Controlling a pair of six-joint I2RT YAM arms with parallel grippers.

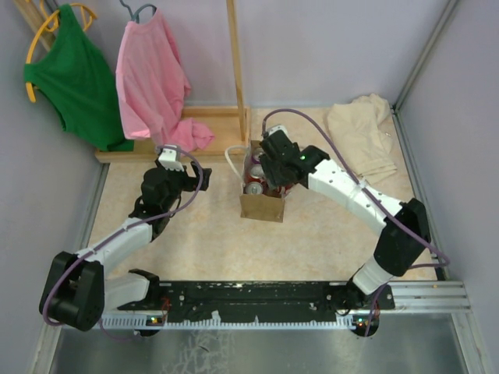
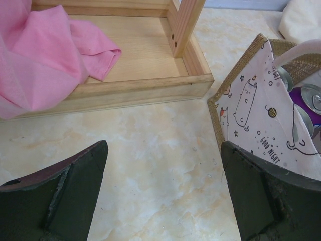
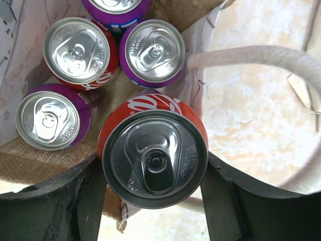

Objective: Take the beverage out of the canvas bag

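I should carry the red cola can across next, lower it and release it on the clear tabletop beside the cream cloth, because that spot is below my right gripper, to its right in the top view.
The tan canvas bag stands at the table's middle, with a white printed lining and thick white handles. Several cans stand inside it, purple and red. My right gripper is shut on a red cola can, held upright above the bag's right edge, higher than the other cans. In the top view the right gripper hangs over the bag's mouth. My left gripper is open and empty over bare table, just left of the bag; it also shows in the top view.
A wooden rack base with an upright post stands behind the bag, with a pink shirt draped onto it. A green shirt hangs at the far left. A cream cloth lies at the back right.
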